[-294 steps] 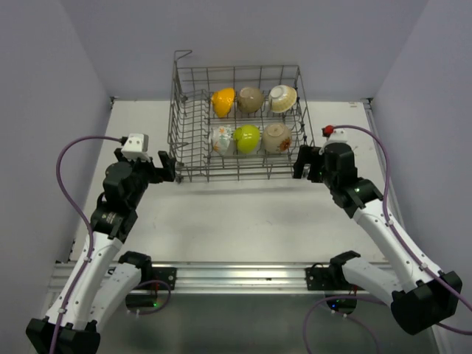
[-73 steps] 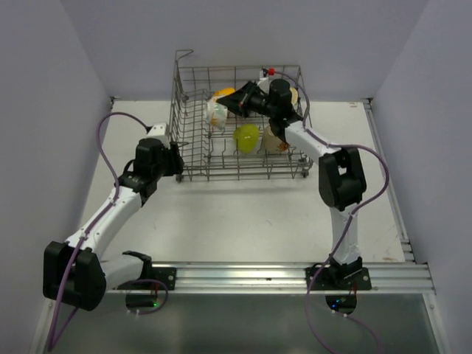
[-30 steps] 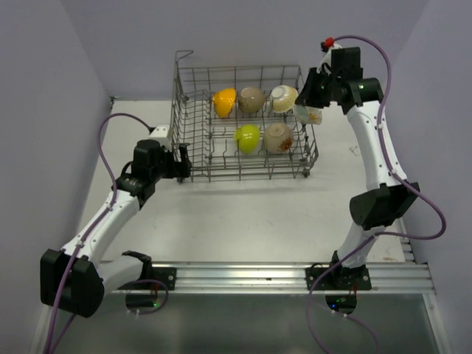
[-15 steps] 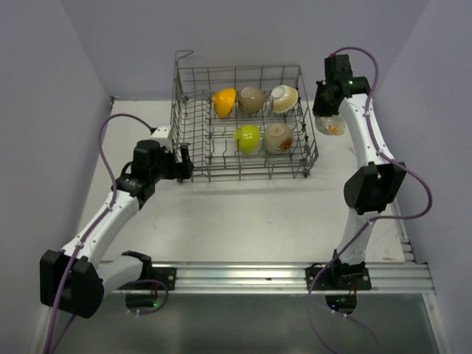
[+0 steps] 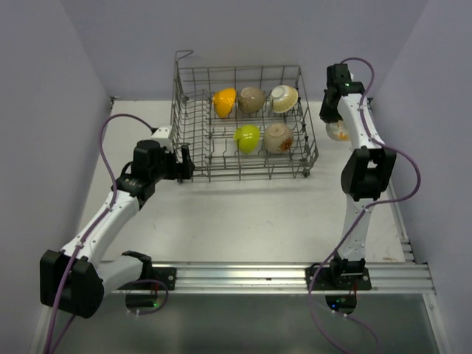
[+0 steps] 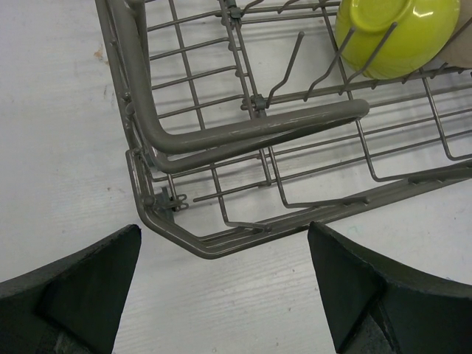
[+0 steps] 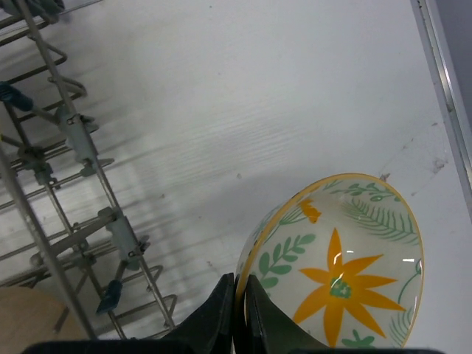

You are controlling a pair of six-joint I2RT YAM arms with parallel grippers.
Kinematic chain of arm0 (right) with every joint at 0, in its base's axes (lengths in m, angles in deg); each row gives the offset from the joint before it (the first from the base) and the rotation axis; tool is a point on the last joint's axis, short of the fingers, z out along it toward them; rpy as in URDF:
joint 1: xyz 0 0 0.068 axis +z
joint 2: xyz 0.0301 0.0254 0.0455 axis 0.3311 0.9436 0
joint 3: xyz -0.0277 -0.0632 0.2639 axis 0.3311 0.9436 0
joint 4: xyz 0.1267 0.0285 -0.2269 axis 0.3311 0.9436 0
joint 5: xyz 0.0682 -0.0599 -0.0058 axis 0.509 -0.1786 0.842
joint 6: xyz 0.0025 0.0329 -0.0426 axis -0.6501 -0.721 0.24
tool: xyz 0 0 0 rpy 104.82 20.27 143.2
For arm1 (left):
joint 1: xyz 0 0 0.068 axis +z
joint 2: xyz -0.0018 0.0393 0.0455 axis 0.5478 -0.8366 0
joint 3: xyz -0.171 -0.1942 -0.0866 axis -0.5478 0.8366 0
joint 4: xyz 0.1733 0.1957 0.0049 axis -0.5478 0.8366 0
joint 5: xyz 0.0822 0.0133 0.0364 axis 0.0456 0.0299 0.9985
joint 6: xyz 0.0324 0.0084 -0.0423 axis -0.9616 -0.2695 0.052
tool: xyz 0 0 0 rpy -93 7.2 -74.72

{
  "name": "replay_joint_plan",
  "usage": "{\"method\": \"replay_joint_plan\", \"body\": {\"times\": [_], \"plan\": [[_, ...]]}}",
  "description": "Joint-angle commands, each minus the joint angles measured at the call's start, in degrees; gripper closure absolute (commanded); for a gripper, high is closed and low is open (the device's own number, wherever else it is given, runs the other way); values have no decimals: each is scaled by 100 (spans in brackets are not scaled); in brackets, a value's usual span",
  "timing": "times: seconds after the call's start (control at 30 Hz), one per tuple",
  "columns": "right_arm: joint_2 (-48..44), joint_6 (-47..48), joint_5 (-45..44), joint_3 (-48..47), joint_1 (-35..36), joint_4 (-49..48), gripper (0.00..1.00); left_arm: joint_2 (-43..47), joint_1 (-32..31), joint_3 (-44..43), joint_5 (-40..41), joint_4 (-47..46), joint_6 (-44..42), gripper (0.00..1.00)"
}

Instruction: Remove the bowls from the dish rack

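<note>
I will lower my right gripper and release the floral bowl's rim on the clear, bare tabletop between the rack (image 5: 193, 124) and the metal bar.
The grey wire dish rack (image 5: 193, 124) stands at the back middle of the table. Several bowls stand on edge inside it: orange (image 5: 223, 101), beige (image 5: 251, 98), white (image 5: 283, 97), lime green (image 5: 247, 137) and tan (image 5: 278, 136). My right gripper (image 5: 332, 122) is outside the rack, to its right, shut on the rim of a white floral bowl (image 5: 337, 131). In the right wrist view the fingers (image 7: 221, 313) pinch that bowl's yellow-edged rim, and the bowl (image 7: 346, 280) hangs tilted low over the table. My left gripper (image 5: 181, 164) is open at the rack's front left corner (image 6: 184, 240), holding nothing.
A metal rail (image 7: 441, 74) runs along the table's right edge, close to the floral bowl. The rack's side wall (image 7: 74, 147) is just left of the right gripper. Bare white tabletop (image 5: 243, 214) lies in front of the rack.
The right arm has carried the floral bowl from the left end of the rack's front row out to the right of the rack and down toward the table. The left arm has moved down and a little sideways.
</note>
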Motion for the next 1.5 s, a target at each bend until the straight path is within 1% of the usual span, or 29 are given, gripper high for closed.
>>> {"method": "replay_joint_plan", "body": {"times": [0.0,0.13,0.33,0.37,0.4,0.7,0.87,0.9,0.93,0.97,1.0,1.03,1.07,1.1,1.2,1.3,1.43,1.47], "plan": [[180,-10,-325,-238,-72,-490,100,115,-29,-16,-117,16,-114,0],[514,7,-334,-326,-195,-631,100,115,-29,-16,-99,24,-114,0],[1130,183,-448,-783,-239,-649,100,88,-29,-25,-126,16,-123,0],[1200,192,-466,-914,-413,-614,100,88,-29,-34,-126,24,-123,0],[1305,209,-449,-950,-432,-605,100,88,-29,-25,-134,16,-114,0],[1596,262,-361,-933,-494,-640,100,27,-29,-25,-249,-11,-96,0],[1649,289,-501,-828,-503,-640,100,53,-29,-25,-310,-28,-96,0],[1640,306,-475,-801,-503,-666,96,45,-29,-17,-336,-37,-96,0],[1640,306,-449,-775,-503,-675,86,44,-29,-25,-345,-20,-96,0],[1631,306,-414,-748,-503,-666,81,36,-29,-34,-345,-28,-88,0],[1622,306,-396,-739,-503,-666,78,44,-29,-25,-354,-28,-96,0],[1614,306,-396,-722,-494,-657,71,53,-29,-25,-354,-20,-88,0],[1579,306,-404,-687,-494,-666,66,79,-29,-17,-354,-20,-96,0],[1570,306,-387,-652,-503,-666,64,88,-29,-25,-363,-28,-96,0],[1517,297,-352,-590,-503,-675,62,115,-29,-25,-363,-20,-96,0],[1456,289,-308,-546,-503,-666,53,124,-29,-17,-363,-28,-96,0],[1368,254,-220,-467,-503,-649,44,124,-29,-34,-381,-28,-114,0],[1341,236,-203,-458,-494,-622,40,141,-29,-25,-381,-28,-114,0]]}}
